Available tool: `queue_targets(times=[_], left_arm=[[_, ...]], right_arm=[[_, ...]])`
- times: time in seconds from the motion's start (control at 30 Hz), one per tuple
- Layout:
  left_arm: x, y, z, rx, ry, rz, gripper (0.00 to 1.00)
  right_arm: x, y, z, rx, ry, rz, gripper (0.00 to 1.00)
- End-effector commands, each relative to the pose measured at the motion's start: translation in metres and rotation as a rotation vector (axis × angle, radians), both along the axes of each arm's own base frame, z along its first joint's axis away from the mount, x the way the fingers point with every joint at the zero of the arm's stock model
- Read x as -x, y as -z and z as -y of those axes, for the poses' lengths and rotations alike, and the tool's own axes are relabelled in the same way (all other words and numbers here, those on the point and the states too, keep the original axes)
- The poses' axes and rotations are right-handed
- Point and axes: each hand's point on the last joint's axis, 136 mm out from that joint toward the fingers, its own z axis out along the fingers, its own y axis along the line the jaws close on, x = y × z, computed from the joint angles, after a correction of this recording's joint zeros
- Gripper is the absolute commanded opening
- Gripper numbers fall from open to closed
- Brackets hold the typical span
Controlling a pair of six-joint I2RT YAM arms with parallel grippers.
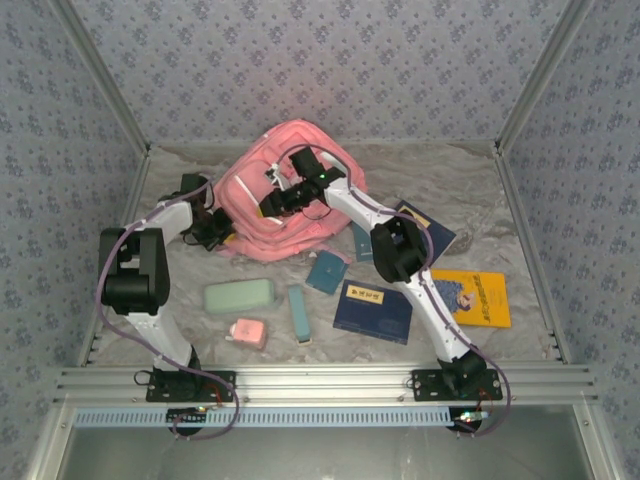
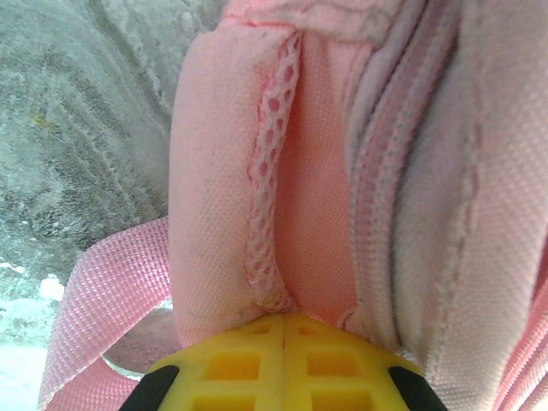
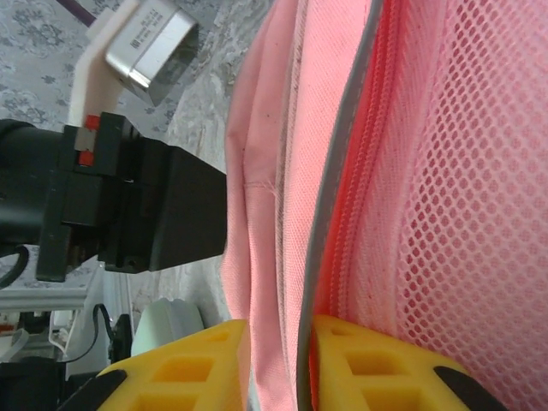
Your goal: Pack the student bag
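Observation:
My left gripper rises next from the bag's near edge [image 1: 266, 251], which stretches from it toward the teal booklet, and will release the bag a little higher up.
The student bag [image 1: 292, 140] lies at the back middle of the table, a big pink backpack. My left gripper [image 1: 221, 232] is at its lower left side. In the left wrist view its yellow fingers [image 2: 231, 360] are pressed together, and the left gripper [image 2: 284, 318] pinches the bag [image 2: 214, 171] at the mesh edge of a side pocket. My right gripper [image 1: 268, 205] rests on the bag's front. Its jaws stand a little apart, and the right gripper [image 3: 281, 324] has a grey-trimmed zipper edge of the bag [image 3: 282, 128] loose between the fingers.
In front of the bag lie a mint pencil case [image 1: 240, 295], a small pink item [image 1: 248, 331], a teal stick-like case [image 1: 298, 310], a teal booklet [image 1: 326, 271], a navy book [image 1: 373, 310], a yellow book [image 1: 472, 297] and another navy book [image 1: 428, 228]. The left arm's black wrist [image 3: 128, 205] is close by.

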Motion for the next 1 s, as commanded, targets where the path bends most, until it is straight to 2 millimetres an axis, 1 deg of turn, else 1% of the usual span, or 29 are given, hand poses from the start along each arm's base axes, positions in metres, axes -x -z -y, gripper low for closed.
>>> queue_targets(times=[0.0,0.07,0.1,0.17,0.23,0.27,0.3,0.37,0.43,0.47,0.53,0.67,0.7,0.77,0.87,0.97], left_arm=[[-0.012,0.002,0.009,0.028,0.019,0.022,0.00],[-0.015,-0.002,0.009,0.028,0.023,0.034,0.00],[-0.016,-0.004,0.010,0.028,0.027,0.039,0.00],[-0.017,-0.010,0.008,0.014,0.033,0.051,0.00],[-0.017,-0.019,0.005,-0.002,0.039,0.069,0.00],[-0.016,-0.025,0.005,-0.012,0.047,0.084,0.00],[-0.016,-0.031,0.003,-0.020,0.053,0.100,0.00],[-0.013,-0.045,0.002,-0.035,0.068,0.143,0.00],[-0.010,-0.061,0.003,-0.042,0.095,0.189,0.02],[-0.007,-0.069,0.004,-0.048,0.111,0.211,0.03],[-0.002,-0.085,0.006,-0.075,0.140,0.260,0.06],[0.011,-0.113,0.022,-0.119,0.236,0.353,0.11],[0.016,-0.117,0.027,-0.133,0.262,0.367,0.12],[0.022,-0.125,0.036,-0.134,0.298,0.402,0.15],[0.030,-0.130,0.055,-0.154,0.378,0.437,0.22],[0.032,-0.125,0.064,-0.220,0.439,0.428,0.26]], right_arm=[[0.024,0.008,-0.007,0.050,-0.068,0.003,0.20],[0.022,0.008,-0.007,0.073,-0.058,0.023,0.05],[0.019,0.006,-0.007,0.079,-0.047,0.034,0.00],[0.008,-0.006,-0.004,0.092,0.002,0.061,0.00],[-0.003,-0.026,-0.002,0.053,0.051,0.061,0.00],[-0.012,-0.043,-0.002,0.017,0.090,0.072,0.00],[-0.020,-0.055,-0.001,-0.010,0.127,0.072,0.00],[-0.035,-0.089,0.002,-0.082,0.208,0.087,0.00],[-0.046,-0.115,0.005,-0.110,0.292,0.102,0.00],[-0.052,-0.124,0.008,-0.113,0.337,0.109,0.00],[-0.061,-0.138,0.013,-0.126,0.423,0.089,0.00],[-0.077,-0.164,0.017,-0.218,0.528,0.024,0.00],[-0.080,-0.172,0.017,-0.247,0.547,0.016,0.00],[-0.086,-0.182,0.019,-0.278,0.589,-0.006,0.00],[-0.095,-0.189,0.024,-0.299,0.668,-0.055,0.00],[-0.102,-0.198,0.028,-0.337,0.704,-0.085,0.00]])
